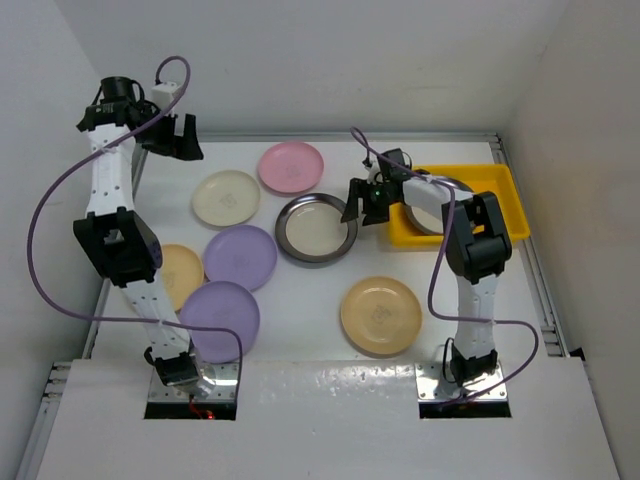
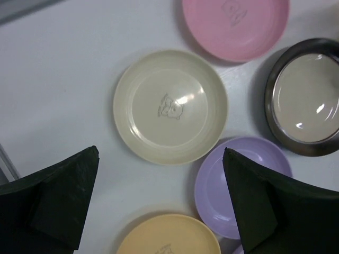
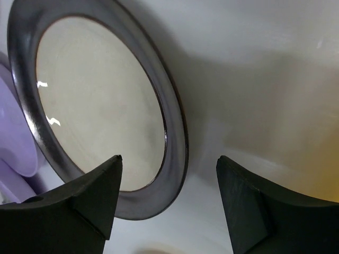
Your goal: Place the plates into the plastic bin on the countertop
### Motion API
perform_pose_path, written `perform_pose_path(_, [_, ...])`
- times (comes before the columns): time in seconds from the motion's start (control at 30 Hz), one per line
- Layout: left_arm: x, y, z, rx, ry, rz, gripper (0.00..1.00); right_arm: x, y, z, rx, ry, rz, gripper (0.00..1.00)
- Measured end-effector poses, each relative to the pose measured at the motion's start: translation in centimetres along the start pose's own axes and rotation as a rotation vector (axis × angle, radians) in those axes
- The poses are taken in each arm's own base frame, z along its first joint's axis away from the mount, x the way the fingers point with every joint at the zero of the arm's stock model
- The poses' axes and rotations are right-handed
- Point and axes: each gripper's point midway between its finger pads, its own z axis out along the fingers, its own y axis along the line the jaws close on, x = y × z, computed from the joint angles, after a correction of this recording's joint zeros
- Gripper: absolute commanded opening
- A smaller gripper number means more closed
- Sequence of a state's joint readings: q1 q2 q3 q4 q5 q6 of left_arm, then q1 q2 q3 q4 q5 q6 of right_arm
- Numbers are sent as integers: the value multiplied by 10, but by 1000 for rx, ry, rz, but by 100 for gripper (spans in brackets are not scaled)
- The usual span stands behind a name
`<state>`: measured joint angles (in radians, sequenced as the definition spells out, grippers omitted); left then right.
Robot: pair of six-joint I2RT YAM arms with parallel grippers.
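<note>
The robot's open fingers are already on both sides of the rim of the steel plate on the countertop on the side by the yellow bin (image 1: 505,190), so the right gripper needs to go down onto that rim next and close.
The steel plate (image 1: 316,229) with a dark rim lies on the countertop (image 1: 300,300) left of the yellow plastic bin (image 1: 505,190). My right gripper (image 1: 365,205) is open and empty, and its jaws straddle that plate's right rim (image 3: 177,153). A second steel plate (image 1: 432,208) lies in the bin, partly hidden by the right arm. My left gripper (image 1: 178,138) is open and empty, high above the cream plate (image 2: 170,106). The pink plate (image 1: 290,166), two lilac plates (image 1: 240,257) (image 1: 220,320) and two tan-yellow plates (image 1: 381,315) (image 1: 182,275) lie on the countertop.
White walls enclose the countertop at the back, left and right. The bin stands at the back right against the wall. The left arm's purple cable (image 1: 60,200) loops out to the left. In the left wrist view the pink plate (image 2: 235,26) and steel plate (image 2: 307,98) lie close together.
</note>
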<state>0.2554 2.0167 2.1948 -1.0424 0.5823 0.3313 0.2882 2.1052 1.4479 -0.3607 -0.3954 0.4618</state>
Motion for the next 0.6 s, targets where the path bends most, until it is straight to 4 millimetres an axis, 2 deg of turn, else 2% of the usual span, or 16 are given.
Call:
perform_pose_path(0.1, [18, 8, 7, -57, 68, -9, 100, 10, 4, 7, -31, 37, 0, 61])
perform_pose_path(0.17, [15, 18, 6, -111, 59, -4, 100, 17, 5, 14, -46, 59, 4, 55])
perform_pose_path(0.27, [5, 32, -10, -214, 8, -11, 100, 22, 10, 22, -74, 76, 19, 40])
perform_pose_path(0.3, [1, 34, -16, -239, -12, -5, 98, 21, 9, 24, -74, 72, 29, 22])
perform_pose_path(0.37, [-2, 36, -28, -273, -36, 3, 95, 23, 7, 28, -72, 69, 48, 1])
perform_pose_path(0.47, [-2, 36, -33, -295, -51, 2, 88, 19, 13, 28, -114, 61, 110, 0])
perform_pose_path(0.6, [14, 37, -23, -288, -17, -22, 85, 14, 20, 14, -129, 32, 133, 0])
